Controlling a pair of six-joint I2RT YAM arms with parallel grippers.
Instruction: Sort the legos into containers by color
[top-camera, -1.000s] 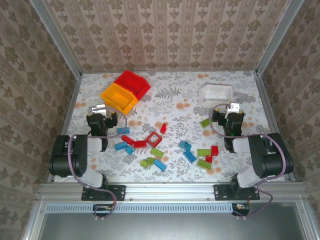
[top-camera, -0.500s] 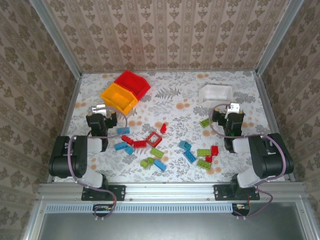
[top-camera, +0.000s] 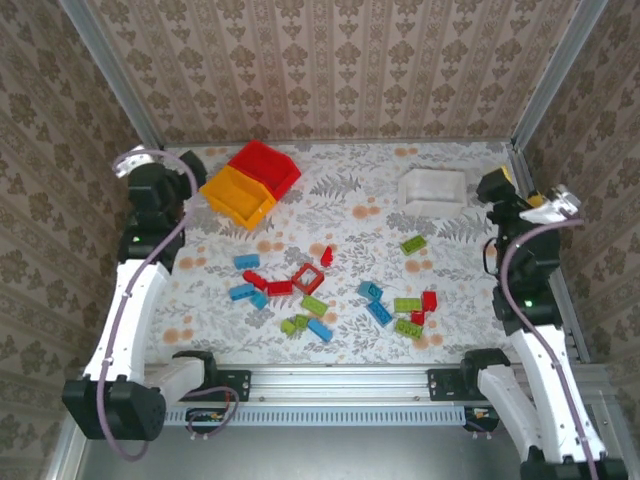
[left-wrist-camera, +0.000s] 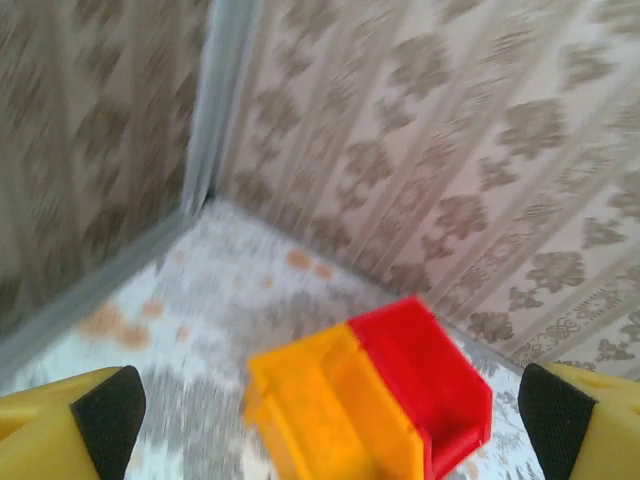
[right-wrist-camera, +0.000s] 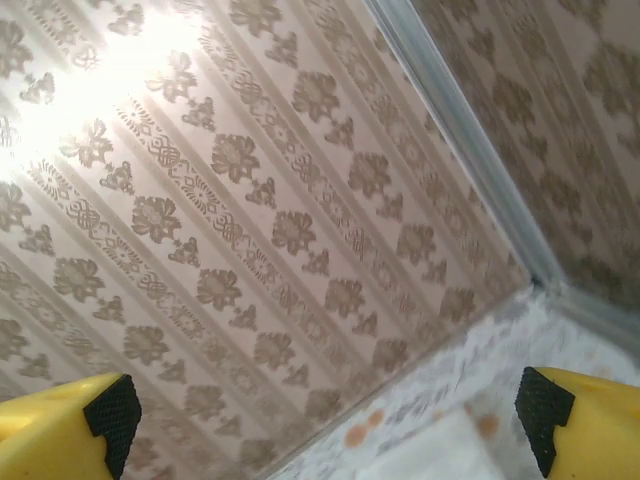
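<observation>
My left gripper moves down from its raised spot next and tips its fingers onto the yellow-orange container's rim opposite the red container, since that side of the yellow-orange container stands free.
The legos lie scattered over the middle of the floral table: a red open frame (top-camera: 308, 278), blue bricks (top-camera: 246, 261), lime green ones (top-camera: 406, 304) and small red ones (top-camera: 429, 300). One green brick (top-camera: 412, 244) lies apart, in front of the white container (top-camera: 433, 190). The yellow-orange container (top-camera: 238, 195) (left-wrist-camera: 335, 410) and red container (top-camera: 265, 165) (left-wrist-camera: 425, 385) stand side by side, touching, at the back left. My left gripper (top-camera: 183, 172) (left-wrist-camera: 325, 440) hangs open, raised left of those two bins. My right gripper (top-camera: 495, 188) (right-wrist-camera: 328, 430) is open, raised right of the white bin. Neither holds anything.
Patterned walls close the table on three sides, with metal corner posts (top-camera: 110, 75) near each raised gripper. The left wrist view faces the back left corner (left-wrist-camera: 205, 195); the right wrist view faces the back wall (right-wrist-camera: 250, 230) and back right corner.
Both arms have risen from folded, low poses over the table to stretched-up poses. Each gripper swung outward and toward the back. The legos and bins have not moved.
</observation>
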